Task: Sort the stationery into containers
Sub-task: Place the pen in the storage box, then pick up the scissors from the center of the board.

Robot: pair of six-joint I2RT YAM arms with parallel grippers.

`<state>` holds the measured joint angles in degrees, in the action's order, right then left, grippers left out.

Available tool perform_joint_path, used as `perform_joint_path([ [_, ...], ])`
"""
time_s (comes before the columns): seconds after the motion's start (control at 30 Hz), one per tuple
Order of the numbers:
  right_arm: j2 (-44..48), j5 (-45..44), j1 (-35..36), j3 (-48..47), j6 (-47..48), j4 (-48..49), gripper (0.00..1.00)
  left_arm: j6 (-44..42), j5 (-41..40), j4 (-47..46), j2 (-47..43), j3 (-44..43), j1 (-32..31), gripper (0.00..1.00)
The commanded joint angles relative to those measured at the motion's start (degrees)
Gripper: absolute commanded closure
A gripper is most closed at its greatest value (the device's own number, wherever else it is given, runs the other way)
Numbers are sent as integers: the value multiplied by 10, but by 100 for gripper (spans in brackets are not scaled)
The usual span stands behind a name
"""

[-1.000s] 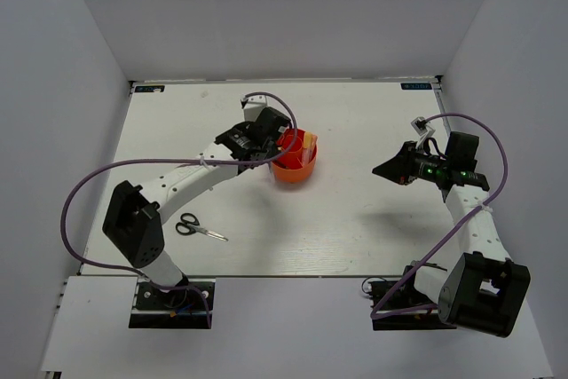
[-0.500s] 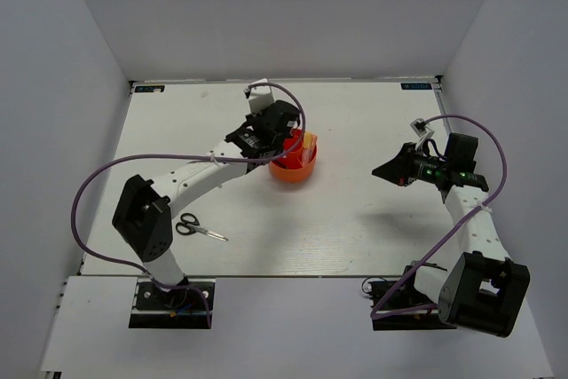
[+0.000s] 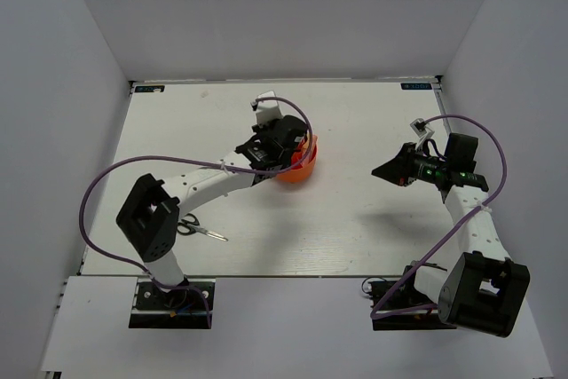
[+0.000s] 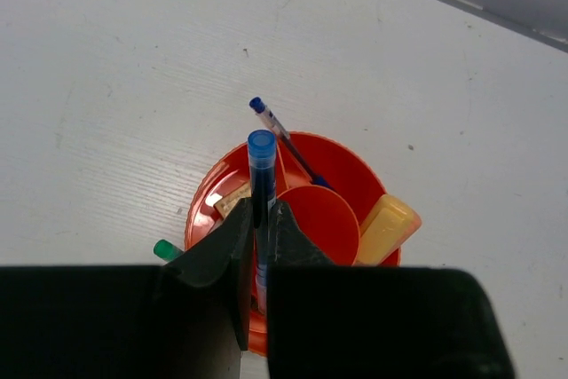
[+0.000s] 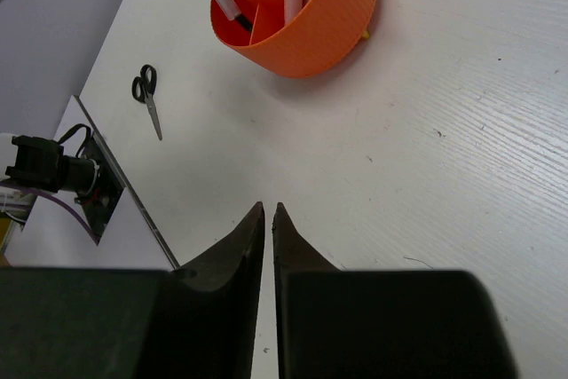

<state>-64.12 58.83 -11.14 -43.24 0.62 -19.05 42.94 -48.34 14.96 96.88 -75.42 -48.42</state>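
Observation:
I will lower my left gripper slightly toward the tub's section with the green-capped item and let go of the blue-capped pen, since the pen's lower end already reaches in there.
My left gripper is shut on a blue-capped pen and holds it upright over the round orange-red tub, near its left compartment. The tub holds another blue pen, a yellow-orange marker and a green-capped item. In the top view the left gripper covers most of the tub. Small black-handled scissors lie on the table at the near left, also in the right wrist view. My right gripper is shut and empty, hovering right of the tub.
The left arm's purple cable loops over the left side of the table. White walls enclose the table on three sides. The right arm hangs above the right side.
My left gripper has moved right and slightly toward the near edge with the pen, from beside the tub's left rim to above the tub. The right arm has not moved.

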Motion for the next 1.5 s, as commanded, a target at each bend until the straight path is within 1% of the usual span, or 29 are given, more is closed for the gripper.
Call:
perform_joint_path([
  [0.0,1,16,-2,-1,5,14,90,7,-24,-16,2,17,-7,100],
  [0.17,1,20,-2,-2,5,14,76,11,-27,-9,2,26,-11,100],
  [0.23,2,21,-3,-1,5,13,70,12,-27,-7,2,28,-10,96],
  [0.4,3,20,-2,-1,3,13,66,0,-24,-11,-7,33,-13,72],
  [0.43,4,19,-2,-1,4,13,66,-5,-23,-12,-8,33,-14,62],
  [0.5,5,19,-3,-1,4,12,66,-9,-25,-13,-15,34,-14,57],
  [0.6,4,19,-2,-1,3,15,66,-14,-26,-15,-26,38,-14,54],
  [0.73,5,20,-3,-1,3,14,66,-14,-29,-14,-42,44,-16,54],
  [0.77,6,19,-4,-1,3,11,64,-15,-30,-14,-47,47,-18,59],
  [0.8,9,17,-3,-1,3,11,52,-21,-31,-16,-69,59,-19,66],
  [0.83,9,18,-4,-1,3,12,32,-24,-33,-19,-76,63,-19,73],
  [0.87,10,22,-6,-3,-3,16,10,-25,-34,-20,-95,70,-22,79],
  [0.9,8,24,-7,-3,-3,18,10,-29,-36,-20,-117,94,-21,90],
  [0.93,7,27,-9,-3,-17,18,10,-29,-40,-22,-128,105,-22,93],
  [0.97,5,37,-12,-2,-15,18,10,-35,-41,-29,-153,133,-21,97],
  [1.03,2,38,-13,-2,-21,22,10,-25,-48,-10,-209,150,-20,97],
  [1.07,-1,51,-13,-5,-20,19,10,9,-55,44,-225,180,-19,97],
  [1.1,-8,60,-18,-8,-18,10,10,22,-66,61,-244,193,-20,91],
  [1.13,-9,65,-18,-11,-11,3,10,40,-70,83,-300,210,-17,79],
  [1.17,-7,69,-18,-13,-9,-1,10,117,-74,131,-321,256,-1,64],
  [1.2,-6,68,-17,-12,9,-3,11,150,-69,200,-338,269,10,51],
  [1.23,-3,64,-18,-11,12,-4,17,181,-61,265,-389,283,23,37],
  [1.27,0,63,-16,-11,15,-1,44,250,-26,289,-402,323,78,31],
  [1.3,-1,60,-17,-9,8,3,79,254,-7,318,-427,336,100,28],
  [1.33,0,48,-13,-9,2,5,100,255,14,325,-444,347,174,28],
  [1.37,0,46,-14,-9,-3,4,100,254,93,325,-450,369,202,28],
  [1.4,0,45,-13,-10,1,-2,100,256,125,322,-451,382,229,30],
  [1.43,2,38,-13,-11,2,-4,100,256,182,322,-449,388,306,36],
  [1.47,8,35,-14,-11,4,-5,100,247,211,319,-427,393,331,40],
])
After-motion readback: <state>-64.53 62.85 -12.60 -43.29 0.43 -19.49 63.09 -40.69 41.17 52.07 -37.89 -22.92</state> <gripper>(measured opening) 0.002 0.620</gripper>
